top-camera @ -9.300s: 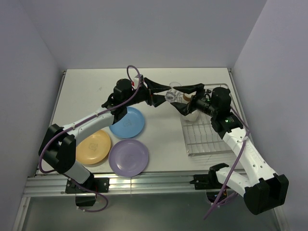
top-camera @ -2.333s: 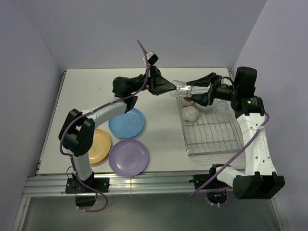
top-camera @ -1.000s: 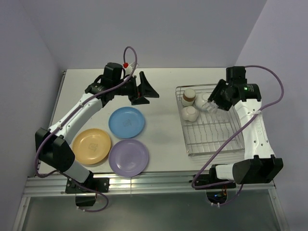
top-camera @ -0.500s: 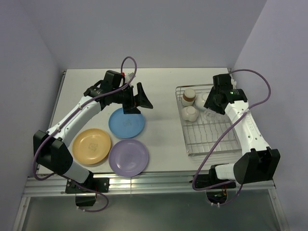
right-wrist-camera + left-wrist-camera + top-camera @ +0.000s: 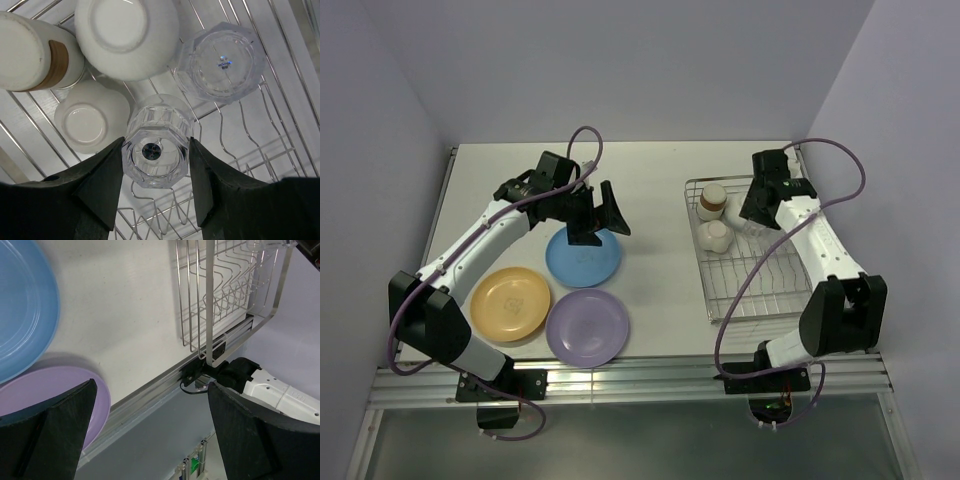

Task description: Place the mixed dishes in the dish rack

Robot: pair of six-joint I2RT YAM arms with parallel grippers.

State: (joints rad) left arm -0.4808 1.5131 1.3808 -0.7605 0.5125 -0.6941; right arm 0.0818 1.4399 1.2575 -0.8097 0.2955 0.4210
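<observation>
My right gripper lowers the clear glass rim-down onto the wires beside the small bowl next and releases it there, since those wires below the gripper are still free.
My right gripper is shut on a clear glass, held upside down over the back of the dish rack, its rim still above the rack wires. Beside it in the rack stand a second clear glass, a white bowl, a small bowl and a white cup with a brown band, all upside down. My left gripper is open and empty above the blue plate. The orange-yellow plate and the purple plate lie on the table in front of it.
The front half of the rack holds only bare prongs. The left wrist view shows the blue plate, the purple plate, the rack's front corner and the table's front rail. Walls close in the table on three sides.
My right gripper has moved right and down over the rack's back with the glass. My left arm has drawn back and down toward the blue plate, jaws open.
</observation>
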